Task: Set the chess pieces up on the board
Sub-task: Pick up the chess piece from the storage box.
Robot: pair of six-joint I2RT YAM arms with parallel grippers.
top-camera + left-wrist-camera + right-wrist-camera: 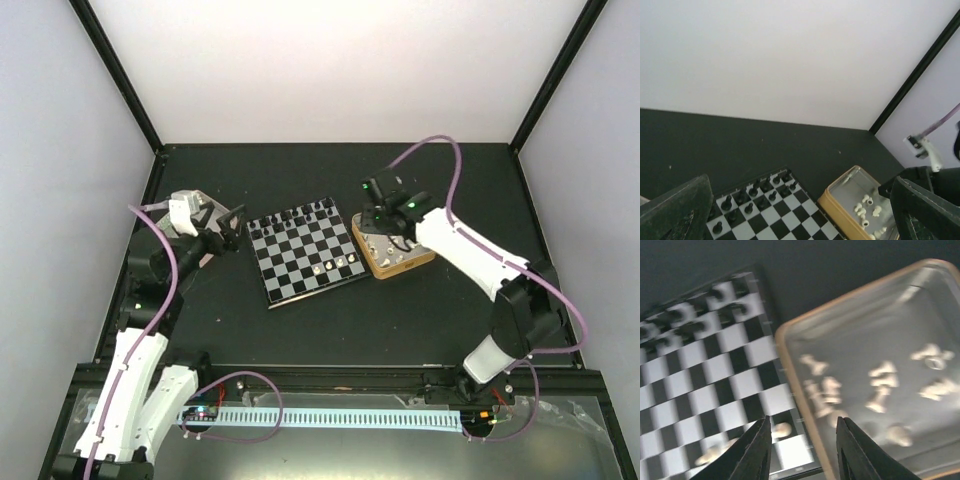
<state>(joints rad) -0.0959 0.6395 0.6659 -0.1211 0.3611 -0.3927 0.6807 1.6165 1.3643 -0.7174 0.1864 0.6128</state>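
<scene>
My right gripper needs to move down next, inside the tin's board-side rim and onto the white piece nearest its fingers, and close. White pieces are still loose in the tin.
The checkered board [305, 253] lies mid-table, with black pieces [300, 213] along its far edge and a few white pieces [338, 264] near its right front corner. My right gripper [378, 222] is open and empty, hovering over the gold-rimmed tin's [393, 268] left rim beside the board. In the right wrist view the gripper [802, 450] straddles the tin rim [790, 365], with loose white pieces [880, 385] in the tin and a white piece [781, 429] on the board. My left gripper [232, 222] is open and empty left of the board [765, 215].
A pale silver-pink tin [195, 215] sits under the left arm at the table's left. Black frame posts stand at the back corners. The left wrist view shows the gold tin [860, 207] with white pieces to the right of the board.
</scene>
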